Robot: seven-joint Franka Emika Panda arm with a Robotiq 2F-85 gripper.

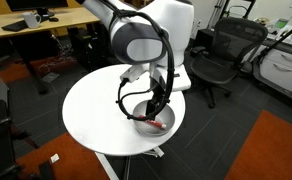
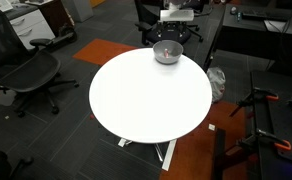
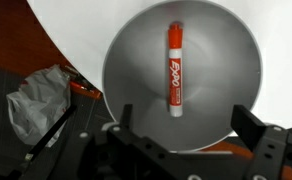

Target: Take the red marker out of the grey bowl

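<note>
The marker's near end point(image 3: 176, 107) lies below, between the gripper's open fingers in the wrist view. It comes between the closing fingers next, as my gripper goes down into the bowl.
The grey bowl point(image 3: 136, 70) stands near the edge of the white round table point(image 1: 96, 115) and shows in both exterior views point(image 2: 167, 54). The red marker point(image 3: 173, 68) lies inside it, lengthwise in the wrist view, with its whitish end toward the gripper. In an exterior view the marker shows as a red spot in the bowl point(image 1: 159, 123). My gripper point(image 3: 184, 125) hangs just above the bowl point(image 1: 143, 122), open and empty. Its two fingers hang open over the bowl and do not touch the marker. The gripper point(image 1: 153, 108) points down over the bowl.
A crumpled grey plastic bag point(image 3: 36, 100) lies on the floor beside the table, next to orange carpet. Black office chairs point(image 1: 224, 55) point(image 2: 31, 70) and desks stand around the table. The bowl sits close to the table's edge.
</note>
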